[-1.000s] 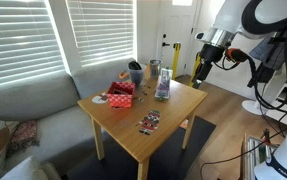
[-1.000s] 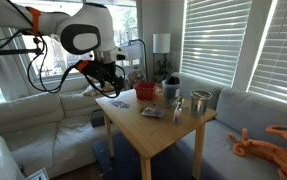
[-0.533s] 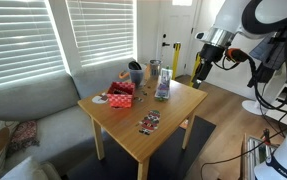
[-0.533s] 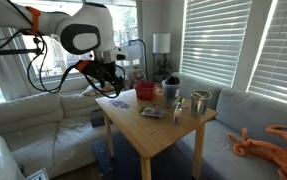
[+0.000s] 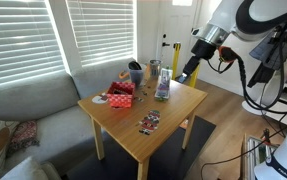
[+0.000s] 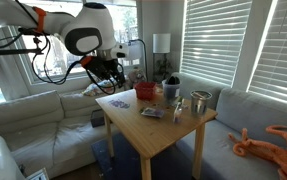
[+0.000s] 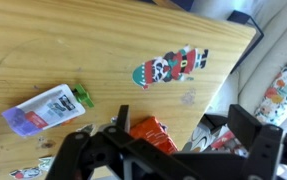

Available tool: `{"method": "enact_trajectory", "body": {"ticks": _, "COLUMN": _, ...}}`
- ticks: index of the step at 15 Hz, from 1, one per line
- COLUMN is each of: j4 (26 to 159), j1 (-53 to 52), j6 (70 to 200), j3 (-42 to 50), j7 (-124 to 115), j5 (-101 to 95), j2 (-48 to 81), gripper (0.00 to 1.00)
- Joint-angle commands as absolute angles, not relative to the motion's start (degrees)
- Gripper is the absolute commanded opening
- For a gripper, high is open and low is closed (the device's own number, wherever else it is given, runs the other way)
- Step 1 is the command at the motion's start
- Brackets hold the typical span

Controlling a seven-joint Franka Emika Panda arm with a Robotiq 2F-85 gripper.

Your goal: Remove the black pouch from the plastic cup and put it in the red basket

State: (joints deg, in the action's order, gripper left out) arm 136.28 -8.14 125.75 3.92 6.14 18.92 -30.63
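The gripper moves outward past the red basket next, then down to the top of the black pouch (image 5: 135, 68) in the plastic cup.
The black pouch (image 5: 135, 68) sits in the plastic cup (image 5: 136, 78) at the table's far side; both exterior views show it (image 6: 170, 84). The red basket (image 5: 121, 92) stands beside the cup and also shows in an exterior view (image 6: 146, 91). In the wrist view a red thing (image 7: 153, 133), probably the basket, lies between the fingers near the table edge. My gripper (image 5: 186, 73) hangs open and empty in the air beyond the table's edge, apart from all objects (image 6: 111, 86). Its fingers (image 7: 120, 118) stand wide apart in the wrist view. The pouch and cup are hidden there.
A grey metallic cup (image 5: 154, 68), a clear glass with bluish contents (image 5: 163, 88), a flat multicoloured packet (image 5: 149, 122) and a red-and-white disc (image 5: 100, 99) stand on the wooden table (image 5: 173, 108). A grey sofa (image 5: 28, 105) flanks it.
My arm has moved a little toward the table; the gripper is nearer its edge. The objects on the table have not moved.
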Motion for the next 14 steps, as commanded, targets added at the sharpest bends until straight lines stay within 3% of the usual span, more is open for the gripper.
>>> {"method": "enact_trajectory", "body": {"ticks": 1, "j4": 129.3, "j1": -8.1, "j6": 134.5, "j3": 0.1, "j7": -2.8, "j5": 24.5, "j2": -21.9, "gripper": 1.00}}
{"method": "enact_trajectory", "body": {"ticks": 5, "j4": 122.3, "j1": -5.1, "j6": 144.3, "j3": -2.5, "j7": -9.2, "j5": 18.9, "j2": -12.6, "gripper": 1.00}}
{"method": "enact_trajectory", "body": {"ticks": 11, "j4": 103.9, "j1": 0.2, "j6": 143.0, "j3": -0.6, "j7": -18.2, "j5": 9.3, "j2": 3.3, "gripper": 1.00}}
{"method": "enact_trajectory", "body": {"ticks": 12, "j4": 111.9, "j1": -0.7, "j6": 145.4, "j3": -0.7, "j7": -13.4, "j5": 12.4, "j2": -2.5, "gripper": 1.00}}
{"method": "enact_trajectory", "body": {"ticks": 14, "j4": 110.0, "j1": -0.2, "j6": 145.4, "j3": -0.4, "j7": -13.6, "j5": 12.1, "j2": -0.2, "gripper": 1.00}}
